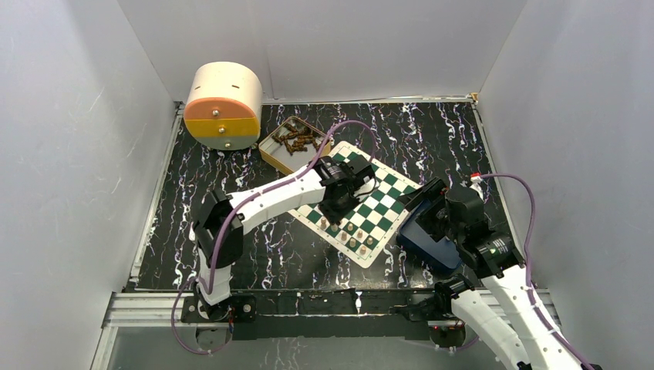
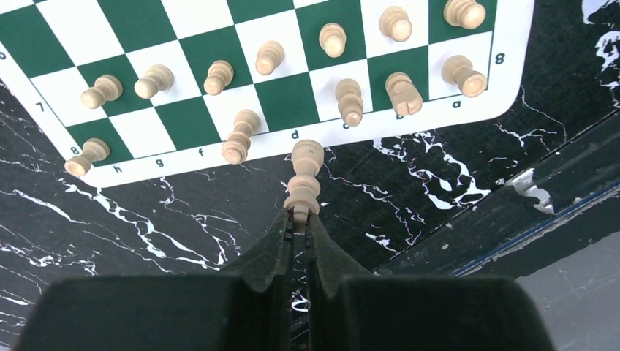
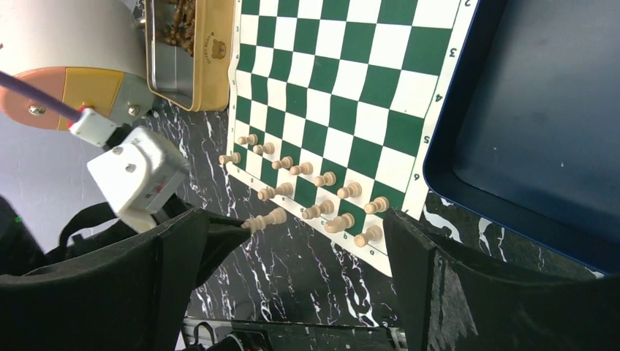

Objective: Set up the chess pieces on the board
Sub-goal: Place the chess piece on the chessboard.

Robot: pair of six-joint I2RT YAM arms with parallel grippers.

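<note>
The green square by the letter d (image 2: 287, 102) is empty between tan pieces. My left gripper will next lower the tan piece past the border and release it there.
The board (image 1: 389, 202) lies tilted on the black marbled table, green and white checks with a white border. Several tan chess pieces (image 2: 333, 40) stand in two rows along its near edge (image 3: 325, 179). My left gripper (image 2: 300, 219) is shut on the top of one tan piece (image 2: 305, 175), which hangs over the table just off the border by the letter d. From the right wrist the same piece (image 3: 267, 219) shows beside the rows. My right gripper (image 3: 292, 219) hangs open and holds nothing, between the board's corner and the blue tray.
A dark blue tray (image 1: 423, 245) lies against the board's right side under the right arm (image 3: 541, 124). A yellow tin of dark pieces (image 1: 293, 144) sits at the board's far left corner. A round cream container (image 1: 224, 104) stands to the left of it.
</note>
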